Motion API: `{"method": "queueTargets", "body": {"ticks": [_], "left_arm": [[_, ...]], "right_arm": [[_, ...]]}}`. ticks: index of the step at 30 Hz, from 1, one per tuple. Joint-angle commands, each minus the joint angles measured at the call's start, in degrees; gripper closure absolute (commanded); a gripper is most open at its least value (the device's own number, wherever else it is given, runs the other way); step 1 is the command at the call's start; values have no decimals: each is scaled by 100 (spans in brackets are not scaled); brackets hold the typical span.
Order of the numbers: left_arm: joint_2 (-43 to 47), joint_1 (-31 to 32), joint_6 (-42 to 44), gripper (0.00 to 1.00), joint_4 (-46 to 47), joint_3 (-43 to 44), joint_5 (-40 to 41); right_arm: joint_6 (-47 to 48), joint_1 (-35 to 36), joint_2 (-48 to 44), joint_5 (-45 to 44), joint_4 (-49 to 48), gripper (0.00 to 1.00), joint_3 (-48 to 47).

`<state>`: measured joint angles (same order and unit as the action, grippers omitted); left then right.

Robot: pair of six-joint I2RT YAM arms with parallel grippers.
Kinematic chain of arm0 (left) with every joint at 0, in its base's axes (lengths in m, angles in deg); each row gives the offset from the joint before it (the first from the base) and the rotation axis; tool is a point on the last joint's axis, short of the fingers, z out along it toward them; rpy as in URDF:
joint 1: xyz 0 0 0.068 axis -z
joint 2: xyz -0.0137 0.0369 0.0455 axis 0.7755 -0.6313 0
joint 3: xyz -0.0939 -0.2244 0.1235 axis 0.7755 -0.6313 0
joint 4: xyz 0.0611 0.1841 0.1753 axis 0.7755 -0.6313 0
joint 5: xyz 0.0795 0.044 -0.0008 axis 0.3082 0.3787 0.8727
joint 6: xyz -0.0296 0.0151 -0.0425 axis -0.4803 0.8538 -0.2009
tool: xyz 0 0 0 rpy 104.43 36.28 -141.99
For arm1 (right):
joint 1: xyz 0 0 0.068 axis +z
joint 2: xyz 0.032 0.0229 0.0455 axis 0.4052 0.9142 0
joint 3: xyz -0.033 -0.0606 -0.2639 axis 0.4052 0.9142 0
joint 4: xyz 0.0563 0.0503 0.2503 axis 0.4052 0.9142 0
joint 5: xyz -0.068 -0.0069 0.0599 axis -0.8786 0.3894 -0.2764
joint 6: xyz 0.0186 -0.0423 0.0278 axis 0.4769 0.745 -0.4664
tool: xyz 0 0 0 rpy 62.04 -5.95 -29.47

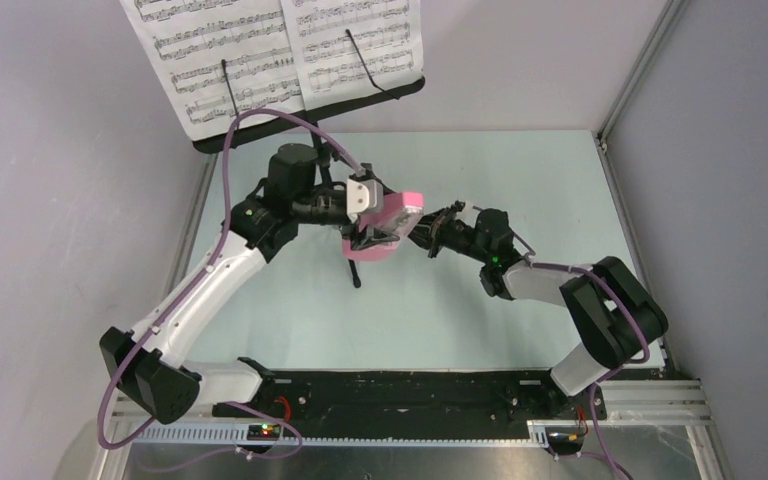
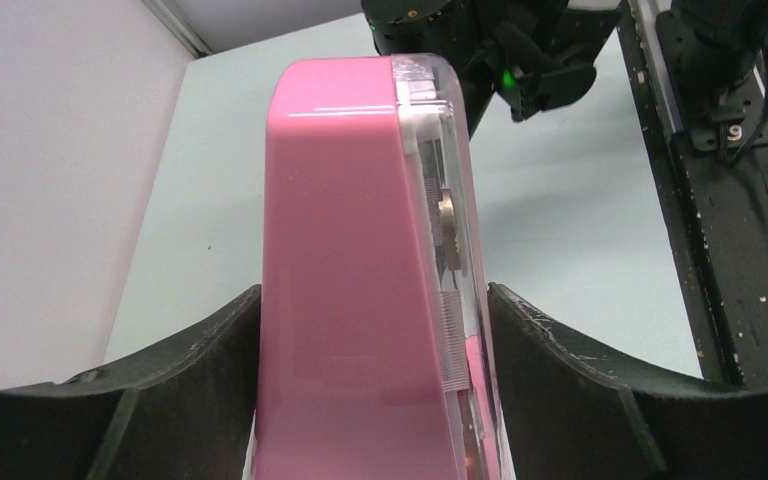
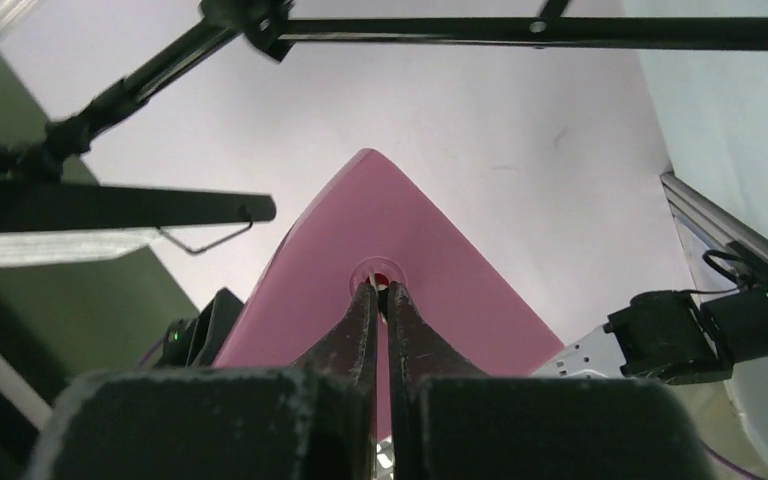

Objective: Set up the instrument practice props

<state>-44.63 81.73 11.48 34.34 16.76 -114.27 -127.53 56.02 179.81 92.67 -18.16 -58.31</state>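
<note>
The metronome (image 1: 397,212) hangs tilted in the air, so I need to turn my left gripper, lower it toward the bare tabletop (image 1: 415,286) beside the foot of the stand's leg and let go of the metronome.
The pink pyramid metronome (image 1: 397,212) with its clear cover hangs above the table's middle, and my left gripper (image 1: 375,236) is shut on it. In the left wrist view both fingers (image 2: 190,370) press its pink (image 2: 340,280) and clear sides. My right gripper (image 1: 423,229) meets it from the right. Its shut tips (image 3: 381,290) pinch a small pale key in a round recess of the pink face (image 3: 440,250). The black music stand (image 1: 360,100) stands at the back. White sheet-music pages (image 1: 260,50) rest on its desk under wire holders.
The stand's black legs and tubes (image 3: 560,30) cross above and left of the metronome in the right wrist view. One stand leg (image 1: 354,272) reaches down below the metronome. Grey walls close in left and right. A black base rail (image 1: 410,395) runs along the near edge.
</note>
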Motion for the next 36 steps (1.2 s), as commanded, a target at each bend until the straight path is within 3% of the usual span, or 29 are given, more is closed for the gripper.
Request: {"method": "queueTargets", "body": {"ticks": [1,5,8,10,11,16,18,20,23,28,32,36], "left_arm": [[-159,11,843,100,235,-174,616],[-147,15,782,100,296,-243,601],[-139,18,632,100,391,-282,604],[-144,28,442,100,466,-312,599],[-151,38,377,100,507,-335,621],[-236,125,-781,100,1449,-594,835],[-253,203,-1451,100,2102,-832,1071],[-321,291,-2168,100,2793,-1058,1610],[-482,621,-2639,100,3077,-1151,2305],[-783,1200,-3091,100,3197,-1229,3462],[-956,1493,-3571,100,3351,-1430,4602],[-1009,1712,-3850,100,3383,-1604,5234]], "right_arm": [[-2874,317,-996,395,440,100,-121],[-2213,20,-1263,523,948,98,-123],[-1413,-304,-1607,638,1637,59,-127],[-811,-536,-1953,643,2732,45,-122],[-394,-621,-2202,644,3046,42,-122],[1505,-1587,-3423,-193,6192,38,-101],[2095,-2056,-3725,-408,6699,38,-97],[2786,-2506,-3812,-335,6684,37,-101],[4166,-3005,-3632,132,6626,37,-400],[6242,-2973,-3514,-326,7636,38,-924],[6820,-3003,-3650,-615,7864,38,-954],[6931,-2925,-3577,-730,8320,43,-1239]]}}
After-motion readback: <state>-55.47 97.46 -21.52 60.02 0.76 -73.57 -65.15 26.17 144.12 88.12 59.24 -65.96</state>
